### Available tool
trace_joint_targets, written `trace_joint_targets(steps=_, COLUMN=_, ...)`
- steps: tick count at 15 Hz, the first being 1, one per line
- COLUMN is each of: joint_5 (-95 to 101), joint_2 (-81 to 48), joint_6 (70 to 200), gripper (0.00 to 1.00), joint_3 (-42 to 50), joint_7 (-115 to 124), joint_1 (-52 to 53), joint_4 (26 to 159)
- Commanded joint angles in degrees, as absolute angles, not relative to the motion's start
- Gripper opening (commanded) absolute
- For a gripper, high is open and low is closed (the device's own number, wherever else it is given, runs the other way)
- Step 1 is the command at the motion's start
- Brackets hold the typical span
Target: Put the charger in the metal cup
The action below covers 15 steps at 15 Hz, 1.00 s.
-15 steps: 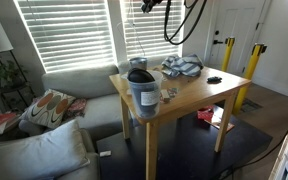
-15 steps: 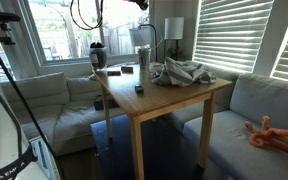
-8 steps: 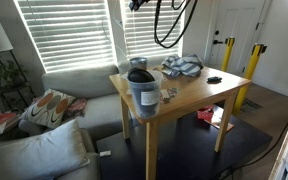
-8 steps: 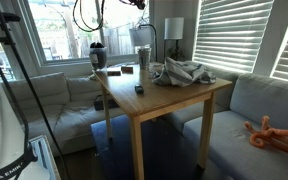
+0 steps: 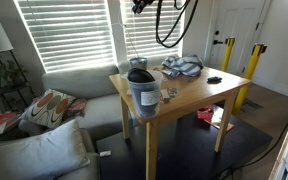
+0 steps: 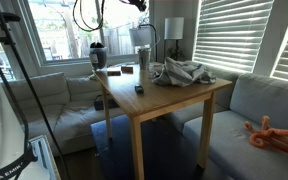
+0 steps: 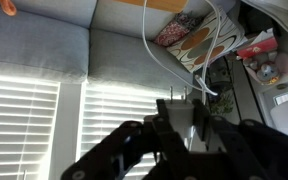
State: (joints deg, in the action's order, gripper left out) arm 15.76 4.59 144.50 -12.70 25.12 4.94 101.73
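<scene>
My gripper tilts downward next, since its fingers face the blinds. It then lowers over the metal cup's top, far below it, to release the charger.
My gripper (image 7: 181, 106) is shut on the white charger (image 7: 179, 119), whose prongs stick out past the fingertips and whose white cable (image 7: 209, 55) trails away. In both exterior views the gripper (image 5: 139, 5) (image 6: 139, 4) is high above the wooden table, at the top edge of the frame. The small silver metal cup (image 5: 136, 63) stands at the table's back left, partly hidden behind the big container. The gripper is far above the cup.
A large bluish-grey container with a black lid (image 5: 142, 90) stands near the table's front corner (image 5: 184, 100). A crumpled grey cloth (image 5: 181, 66) (image 6: 184, 72) and a small black item (image 5: 214, 79) lie on the table. Sofas and blinds surround it.
The gripper, still holding the charger, has shifted a little sideways at the top of the exterior views. Nothing on the table has moved.
</scene>
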Motion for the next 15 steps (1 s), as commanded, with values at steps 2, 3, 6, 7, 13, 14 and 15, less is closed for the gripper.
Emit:
trace_joint_targets(steps=2, joint_5=15.5, joint_2=4.2, joint_6=139.4, gripper=0.07, joint_3=-12.5, joint_7=26.7, joint_1=6.0, joint_4=100.2)
trace_joint_targets(steps=3, joint_5=15.6, joint_2=4.1, joint_6=138.5, gripper=0.07, joint_3=-12.5, joint_7=27.1, joint_1=6.1, joint_4=100.2)
trace_joint_targets(steps=6, joint_5=15.2, joint_2=4.1, joint_6=133.7, gripper=0.07, joint_3=-12.4, joint_7=28.6, joint_1=6.2, joint_4=99.9)
trace_joint_targets(steps=7, joint_5=15.2, joint_2=4.1, joint_6=132.0, gripper=0.07, joint_3=-12.4, joint_7=29.2, joint_1=6.2, joint_4=99.8)
trace_joint_targets(steps=13, joint_5=16.1, joint_2=3.6, joint_6=121.6, gripper=0.07, joint_3=-12.3, joint_7=33.4, joint_1=6.1, joint_4=97.9)
trace_joint_targets(steps=14, joint_5=16.0, joint_2=3.4, joint_6=121.4, gripper=0.07, joint_3=-12.2, joint_7=33.6, joint_1=6.1, joint_4=97.6)
trace_joint_targets(steps=15, joint_5=16.2, joint_2=3.3, joint_6=123.1, gripper=0.07, joint_3=-12.0, joint_7=33.4, joint_1=6.0, joint_4=97.8)
